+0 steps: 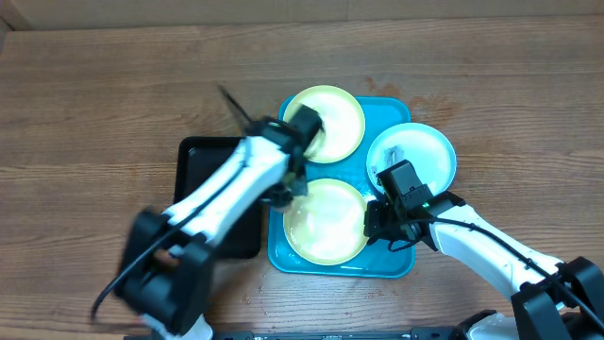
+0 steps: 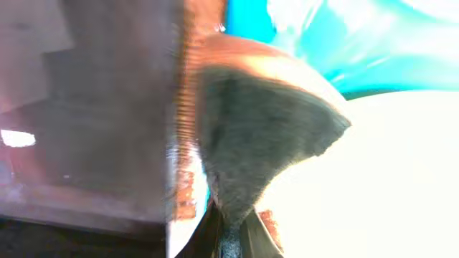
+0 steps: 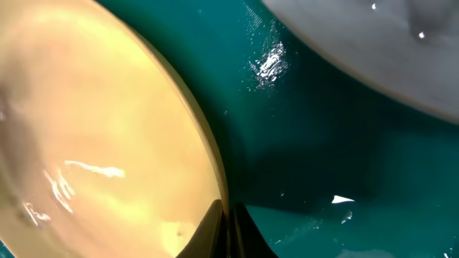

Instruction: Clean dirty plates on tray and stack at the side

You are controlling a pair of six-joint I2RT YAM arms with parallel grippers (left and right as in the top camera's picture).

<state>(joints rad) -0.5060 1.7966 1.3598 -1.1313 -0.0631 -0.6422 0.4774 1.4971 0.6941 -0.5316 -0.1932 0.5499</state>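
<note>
My left gripper will move off the front plate, to the left in the overhead view, and let go of the scrubbing pad there, because bare bottom shows in the black tray (image 2: 93,136).
The turquoise tray (image 1: 392,264) holds three plates: a yellow-green one (image 1: 330,118) at the back, a light blue one (image 1: 420,151) at the right and a yellow-green one (image 1: 326,222) at the front. My left gripper (image 1: 291,189) hovers at the front plate's back left rim, shut on a dark grey scrubbing pad (image 2: 265,136) that fans out ahead of the gripper (image 2: 233,236). At that plate's right rim, my right gripper (image 1: 380,222) is shut on the edge. In the right wrist view the gripper (image 3: 229,222) pinches the rim of this plate (image 3: 93,129).
A black tray (image 1: 203,161) lies on the wooden table just left of the turquoise one, partly under my left arm. The light blue plate (image 3: 387,50) sits close behind my right gripper. Bare tray floor (image 3: 323,179) shows between the plates.
</note>
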